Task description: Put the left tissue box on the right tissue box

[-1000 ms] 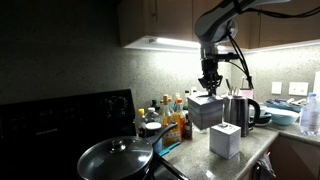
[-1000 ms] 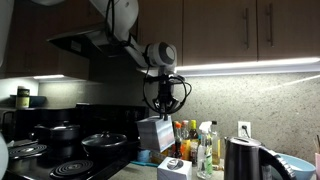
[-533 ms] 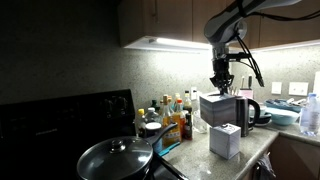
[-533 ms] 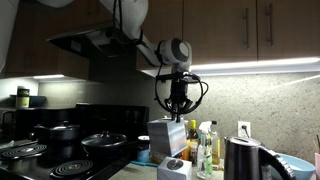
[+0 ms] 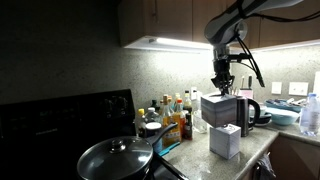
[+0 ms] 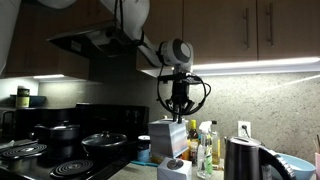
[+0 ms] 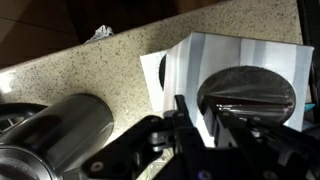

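The edges of the box I am holding are skewed above the lower box. My gripper should next turn it square and down onto the lower box's top (image 7: 152,74) and release it.
My gripper (image 5: 220,87) is shut on the top of the left tissue box (image 5: 217,108), a pale grey-white cube, and holds it in the air. The box hangs just above the right tissue box (image 5: 225,140), which stands on the speckled counter (image 5: 255,148). The same shows in an exterior view: gripper (image 6: 177,112), held box (image 6: 167,136), lower box (image 6: 174,169). In the wrist view the jaws (image 7: 200,115) grip the held box (image 7: 240,70) at its dark oval opening, and a white edge of the lower box (image 7: 153,75) peeks out beneath.
A dark kettle (image 5: 243,108) stands close behind the boxes and shows as a steel cylinder in the wrist view (image 7: 55,135). Bottles (image 5: 172,112) crowd the wall side. A lidded pan (image 5: 115,158) sits on the stove (image 6: 50,155). A blue bowl (image 6: 288,165) lies beyond the kettle.
My gripper carried the left tissue box sideways to a spot above the right tissue box, and in the last half second it barely moved.
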